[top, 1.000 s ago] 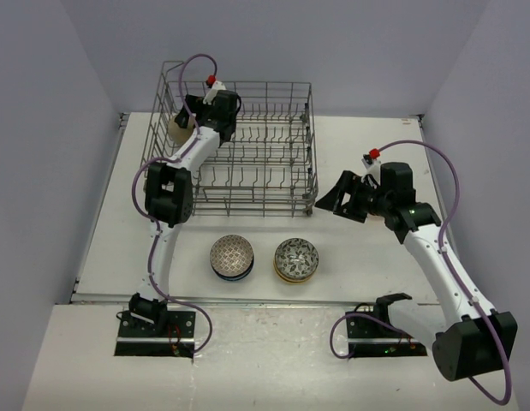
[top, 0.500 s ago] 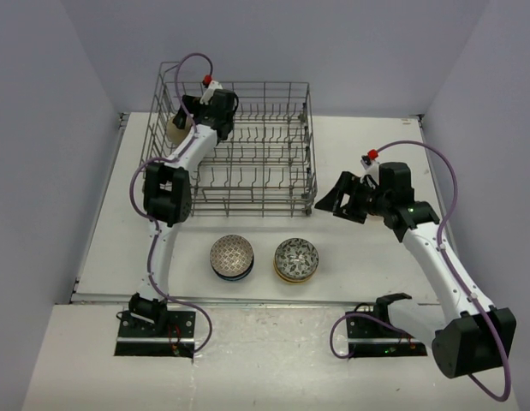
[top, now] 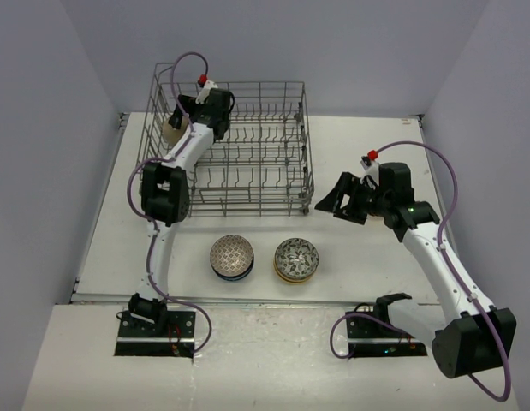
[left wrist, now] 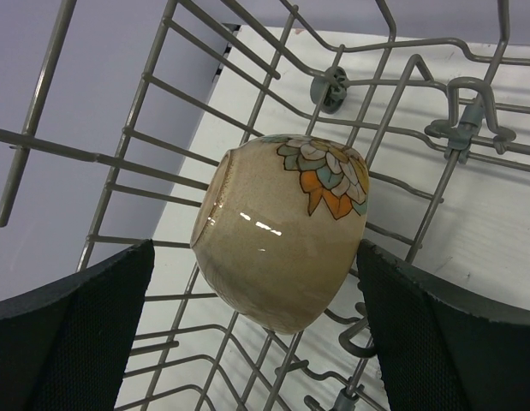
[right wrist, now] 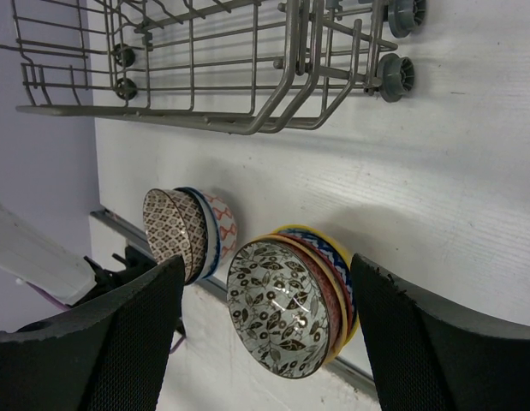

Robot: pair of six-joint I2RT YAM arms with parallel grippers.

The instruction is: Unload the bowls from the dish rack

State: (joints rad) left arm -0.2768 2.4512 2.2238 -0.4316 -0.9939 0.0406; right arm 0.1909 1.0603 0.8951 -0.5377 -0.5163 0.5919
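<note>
The bowl lies to the left in the top view, so the left gripper will next shift that way, toward the side wires of the rack, and close on the bowl's rim (left wrist: pixel 354 255).
The grey wire dish rack (top: pixel 282 171) stands at the back left of the table. One beige bowl (top: pixel 171 130) with a flower pattern lies on its side in the rack's far left corner. My left gripper (top: pixel 184 118) reaches into the rack and stands open. In the left wrist view the bowl (left wrist: pixel 277 231) sits between the two pads, touching the right one. My right gripper (top: pixel 335 199) hovers open and empty to the right of the rack. Two stacks of patterned bowls (top: pixel 231 257) (top: pixel 296 259) rest near the front edge.
The rack's wires (left wrist: pixel 162 86) and tines crowd round the bowl on all sides. In the right wrist view the rack's wheels (right wrist: pixel 393 75) sit at the top, and the two bowl stacks (right wrist: pixel 183 233) (right wrist: pixel 286 308) lie below, near the table's front rail.
My left gripper has moved a little back and left, closer round the beige bowl, and the rack has shifted slightly left with it. The right arm has barely moved.
</note>
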